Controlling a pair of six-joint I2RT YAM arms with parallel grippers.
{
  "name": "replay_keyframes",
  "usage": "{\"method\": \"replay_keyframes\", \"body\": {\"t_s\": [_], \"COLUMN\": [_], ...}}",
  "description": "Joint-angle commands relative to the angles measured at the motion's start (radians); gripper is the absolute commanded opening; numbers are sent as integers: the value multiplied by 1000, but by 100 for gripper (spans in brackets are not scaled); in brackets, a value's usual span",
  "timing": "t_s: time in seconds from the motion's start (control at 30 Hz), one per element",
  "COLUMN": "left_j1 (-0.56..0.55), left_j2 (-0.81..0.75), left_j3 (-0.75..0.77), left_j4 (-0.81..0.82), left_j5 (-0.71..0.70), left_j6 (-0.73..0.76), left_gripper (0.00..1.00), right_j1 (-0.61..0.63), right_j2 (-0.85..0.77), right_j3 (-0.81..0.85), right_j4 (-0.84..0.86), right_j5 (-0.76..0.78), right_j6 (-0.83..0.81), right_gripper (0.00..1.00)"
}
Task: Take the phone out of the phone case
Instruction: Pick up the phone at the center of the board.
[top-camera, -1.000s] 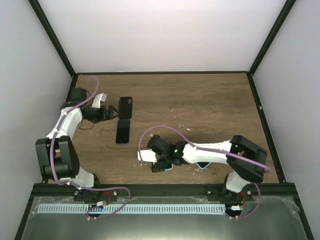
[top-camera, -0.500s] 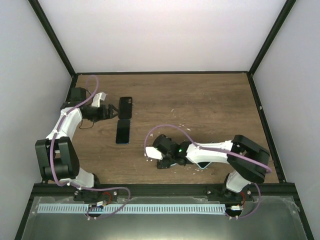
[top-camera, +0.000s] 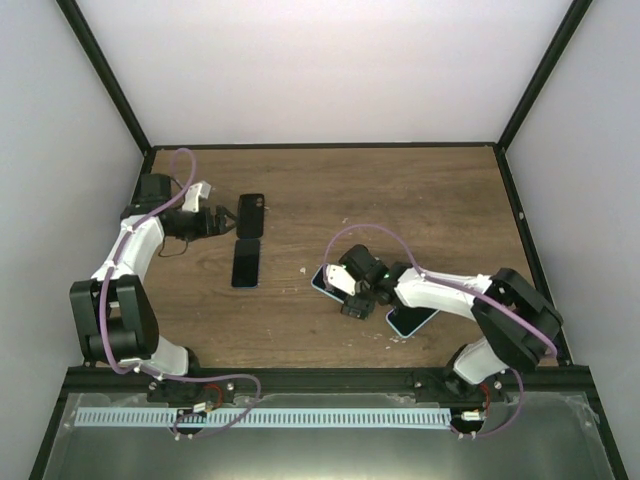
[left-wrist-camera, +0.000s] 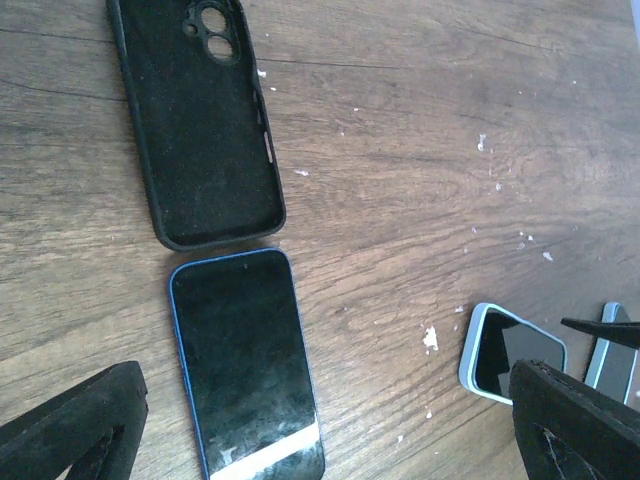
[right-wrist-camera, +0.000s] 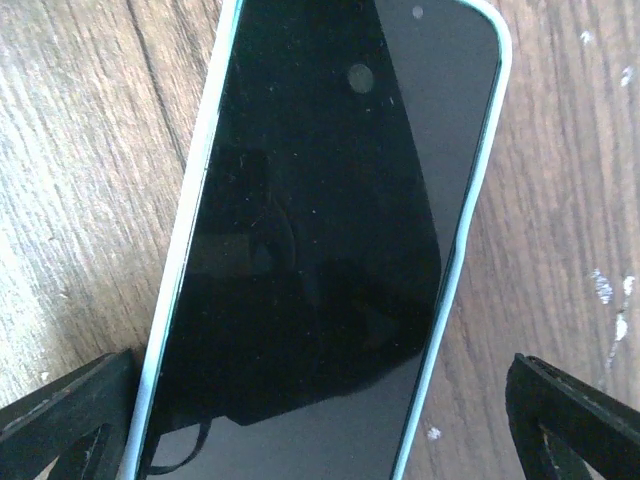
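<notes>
The light-blue case (right-wrist-camera: 330, 230) has long edges slanting between my fingers, so my right gripper must next turn, shift left in the top view and move down over it.
A phone in a light-blue case (right-wrist-camera: 330, 230) lies screen up on the wooden table; it also shows in the top view (top-camera: 324, 279) and the left wrist view (left-wrist-camera: 510, 352). My right gripper (right-wrist-camera: 320, 425) is open low over it, its fingers (right-wrist-camera: 60, 425) on either side of the phone's near end; in the top view it is the right gripper (top-camera: 345, 283). My left gripper (left-wrist-camera: 325, 410) is open and empty above a bare blue phone (left-wrist-camera: 248, 365) and an empty black case (left-wrist-camera: 200, 120). In the top view the left gripper (top-camera: 220, 222) is beside the black case (top-camera: 251, 215).
A second light-blue item (top-camera: 412, 320) lies right of the right gripper; I cannot tell whether it is a case or a phone. The blue phone (top-camera: 246, 262) lies near the black case. White crumbs dot the wood (left-wrist-camera: 430, 340). Black frame posts edge the table.
The right gripper has swung from near the table's front edge toward the middle. The light-blue cased phone now lies farther from the front edge. The left arm has barely moved.
</notes>
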Motion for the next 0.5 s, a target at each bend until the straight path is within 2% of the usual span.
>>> {"method": "replay_keyframes", "body": {"t_s": [0.0,0.47], "left_j1": [-2,-23], "left_j2": [-33,-99], "left_j3": [-4,-7], "left_j4": [18,25], "left_j5": [16,18], "left_j6": [-10,-8], "left_gripper": [100,100], "right_j1": [-34,-83], "right_j2": [44,193], "right_j3": [59,183], "right_j4": [-42,-99], "right_j5": [-106,-267], "right_j6": [44,70], "right_gripper": [100,100]}}
